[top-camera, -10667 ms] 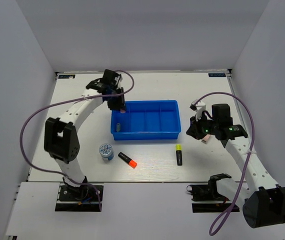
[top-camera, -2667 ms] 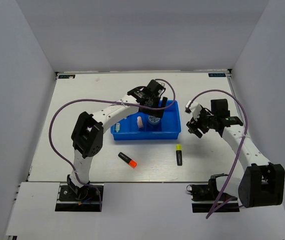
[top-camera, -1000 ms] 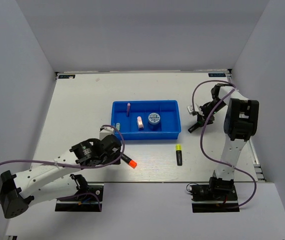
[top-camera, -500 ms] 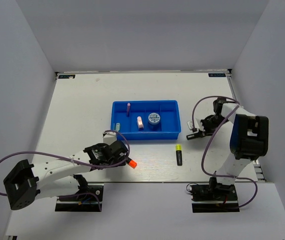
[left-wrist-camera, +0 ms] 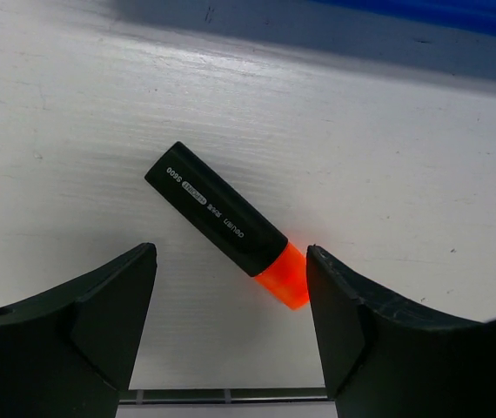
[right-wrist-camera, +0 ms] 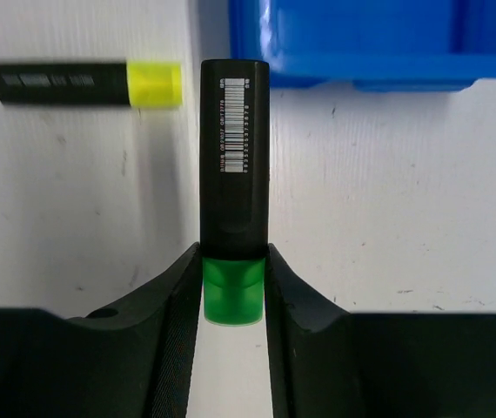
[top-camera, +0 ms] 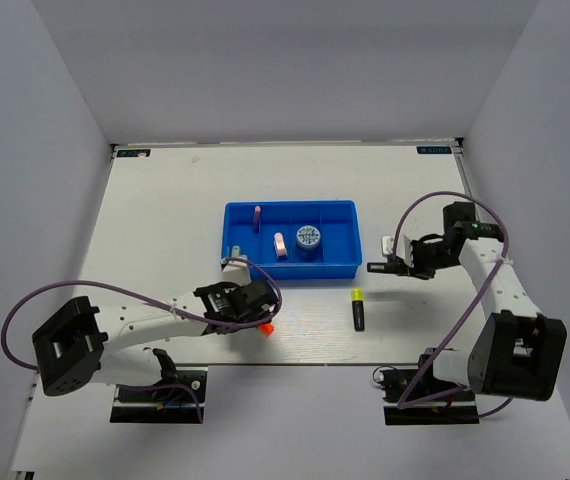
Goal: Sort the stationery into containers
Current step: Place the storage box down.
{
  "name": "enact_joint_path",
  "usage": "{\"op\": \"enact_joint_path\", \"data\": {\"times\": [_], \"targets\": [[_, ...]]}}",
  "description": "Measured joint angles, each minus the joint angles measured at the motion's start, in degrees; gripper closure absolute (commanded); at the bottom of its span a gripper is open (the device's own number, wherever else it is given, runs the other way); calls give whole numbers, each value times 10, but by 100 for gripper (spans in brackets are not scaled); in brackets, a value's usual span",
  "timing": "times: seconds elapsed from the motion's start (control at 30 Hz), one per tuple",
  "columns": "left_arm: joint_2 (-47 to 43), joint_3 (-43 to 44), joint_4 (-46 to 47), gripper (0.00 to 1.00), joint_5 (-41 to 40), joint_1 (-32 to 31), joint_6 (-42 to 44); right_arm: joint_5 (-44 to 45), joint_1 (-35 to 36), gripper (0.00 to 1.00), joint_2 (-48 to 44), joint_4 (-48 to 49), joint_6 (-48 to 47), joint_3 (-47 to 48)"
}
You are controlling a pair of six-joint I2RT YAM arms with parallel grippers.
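The robot should move its right gripper outward and to the left in the top view, over the tray's end section beside the disc point(top-camera: 308, 238), and let go there, because that section is empty.
The blue tray point(top-camera: 337, 268) holds two pink erasers point(top-camera: 280, 245), the blue-and-white disc point(top-camera: 308, 238) and a pale grey-green piece point(top-camera: 233, 250). My left gripper point(top-camera: 257, 315) is open over the orange-capped marker point(top-camera: 263, 326). In the left wrist view the marker point(left-wrist-camera: 213, 219) lies slantwise on the table between the spread fingers of that gripper point(left-wrist-camera: 231, 252). My right gripper point(top-camera: 393, 265) is shut on the green-capped marker point(right-wrist-camera: 235, 157), gripping its cap end point(right-wrist-camera: 235, 296), just right of the tray point(right-wrist-camera: 361, 43). The yellow-capped marker point(top-camera: 358, 308) lies in front of the tray and also shows in the right wrist view point(right-wrist-camera: 87, 84).
White table with grey walls on three sides. The left arm point(top-camera: 145, 320) lies low along the near left of the table. The right arm's purple cable point(top-camera: 415, 215) loops beside the tray's right end.
My left gripper has just moved a little to the right and now straddles the orange-capped marker. The right arm has swung outward while its gripper stays by the tray's right end with the green-capped marker.
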Motion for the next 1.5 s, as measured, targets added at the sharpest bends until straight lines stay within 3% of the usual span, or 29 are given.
{"op": "enact_joint_path", "data": {"times": [0.13,0.3,0.5,0.67,0.83,1.03,1.17,1.2,1.3,1.5], "targets": [[-7,0,-19,18,-23,-14,-48,-45,14,100,-27,-26,143,46],[-9,0,-39,17,-47,-26,-93,-49,78,100,-31,64,451,105],[7,3,-46,17,-61,-33,-132,4,145,100,21,181,810,150],[9,10,-59,9,-74,-35,-159,82,189,100,70,231,991,155],[10,11,-69,7,-89,-35,-183,156,234,100,119,239,1086,174],[24,11,-67,4,-98,-35,-201,235,262,100,163,242,1125,190],[43,14,-58,4,-100,-35,-205,259,266,74,180,241,1130,191],[52,19,-59,4,-100,-35,-205,263,266,64,185,241,1130,192],[78,38,-56,5,-101,-35,-209,265,266,52,198,241,1129,193],[111,55,-50,11,-99,-35,-231,261,266,44,197,240,1123,193]]}}
